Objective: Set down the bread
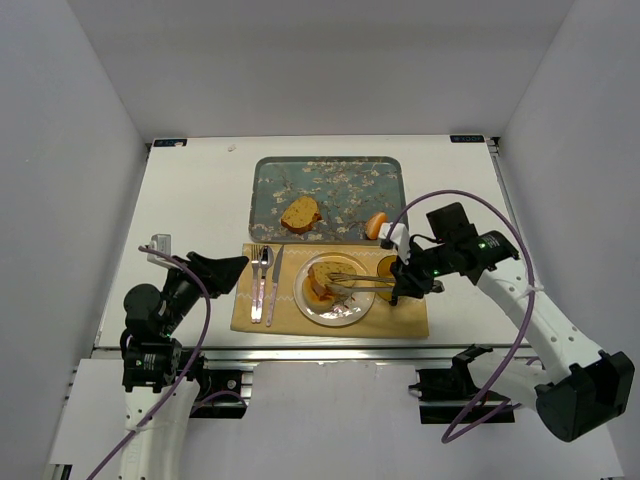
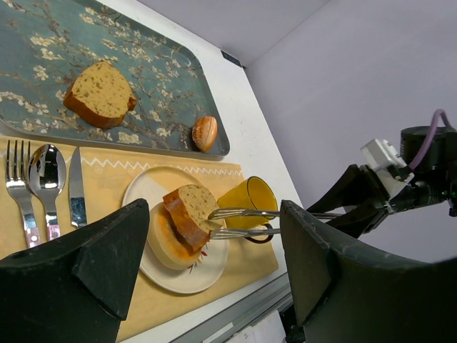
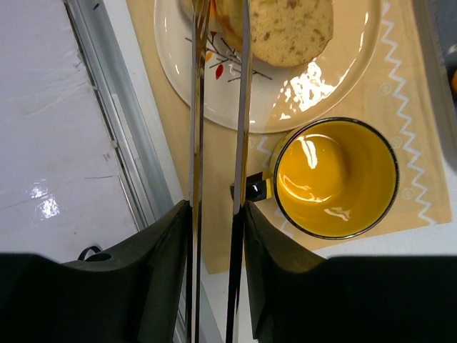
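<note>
The right gripper lifts away from the mug next, then lowers and releases the tongs on bare tabletop (image 1: pixel 482 213) beside the tray, since the bread (image 1: pixel 322 286) leans on the bun.
The bread (image 1: pixel 322 286), a small golden slice with dark crust, leans on a pale round bun on the white plate (image 1: pixel 345 313). It also shows in the left wrist view (image 2: pixel 187 211) and the right wrist view (image 3: pixel 285 28). My right gripper (image 1: pixel 403 282) (image 3: pixel 218 207) is shut on metal tongs (image 1: pixel 362 283) (image 2: pixel 250 222) (image 3: pixel 243 107). The tong tips straddle the bread's right end; I cannot tell whether they pinch it. My left gripper (image 1: pixel 232 268) (image 2: pixel 213 214) is open and empty, left of the placemat.
A yellow mug (image 1: pixel 390 268) (image 3: pixel 335 175) stands right of the plate, under the tongs. A fork, spoon and knife (image 1: pixel 264 282) lie left of it on the tan placemat. Behind is a floral tray (image 1: pixel 270 180) with a larger slice (image 1: pixel 300 215) and a small brown oval (image 1: pixel 376 224).
</note>
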Robot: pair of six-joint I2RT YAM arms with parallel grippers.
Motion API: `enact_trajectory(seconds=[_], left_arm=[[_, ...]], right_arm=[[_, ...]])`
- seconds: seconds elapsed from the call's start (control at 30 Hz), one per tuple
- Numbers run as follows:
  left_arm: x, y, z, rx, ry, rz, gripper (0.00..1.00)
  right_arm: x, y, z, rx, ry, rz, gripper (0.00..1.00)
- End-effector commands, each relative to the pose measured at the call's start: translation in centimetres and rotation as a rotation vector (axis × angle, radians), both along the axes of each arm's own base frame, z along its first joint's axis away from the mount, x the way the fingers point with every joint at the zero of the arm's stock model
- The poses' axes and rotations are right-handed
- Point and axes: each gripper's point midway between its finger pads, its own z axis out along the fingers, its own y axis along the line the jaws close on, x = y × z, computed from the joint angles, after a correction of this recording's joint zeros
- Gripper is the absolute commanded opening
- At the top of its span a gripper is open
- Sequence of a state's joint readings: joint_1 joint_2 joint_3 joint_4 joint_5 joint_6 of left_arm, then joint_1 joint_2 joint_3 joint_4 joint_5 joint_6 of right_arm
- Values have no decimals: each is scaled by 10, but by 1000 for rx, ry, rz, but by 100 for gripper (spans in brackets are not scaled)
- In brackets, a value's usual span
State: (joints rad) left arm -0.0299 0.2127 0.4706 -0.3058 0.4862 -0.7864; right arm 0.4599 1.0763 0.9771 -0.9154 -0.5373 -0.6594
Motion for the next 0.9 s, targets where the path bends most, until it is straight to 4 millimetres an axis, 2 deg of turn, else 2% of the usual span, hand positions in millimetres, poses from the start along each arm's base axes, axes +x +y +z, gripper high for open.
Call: enact_trajectory(seconds=[0.0, 0.17, 0.37, 0.47, 0.53, 0.63, 0.7, 0.73, 0.83, 0.87], left_arm=[[2, -1, 4, -1, -11, -5, 83], [2, -1, 4, -1, -9, -8, 83], [1, -1, 5, -1, -11, -9, 83], [0, -1, 5, -1, -11, -5, 83], [0, 0, 4, -2, -9, -4, 83], [-1, 0, 6, -1, -14, -1, 83], [0, 0, 6, 1, -13, -2, 83], [-1, 0, 7, 0, -15, -2, 83], [0, -1, 7, 2, -17, -5, 83], [0, -1, 7, 2, -17, -5, 83]], right_arm=[[7, 13, 37, 97, -97, 17, 40], [9, 15, 54, 132, -137, 10, 40], [9, 17, 57, 148, -135, 1, 38], [15, 20, 62, 166, -136, -40, 36], [28, 23, 74, 205, -140, -114, 33], [58, 15, 93, 279, -144, -263, 26], [86, -6, 98, 303, -143, -391, 19], [105, -23, 105, 323, -155, -488, 18], [138, -56, 100, 313, -146, -654, 15], [156, -78, 96, 310, -165, -734, 15]])
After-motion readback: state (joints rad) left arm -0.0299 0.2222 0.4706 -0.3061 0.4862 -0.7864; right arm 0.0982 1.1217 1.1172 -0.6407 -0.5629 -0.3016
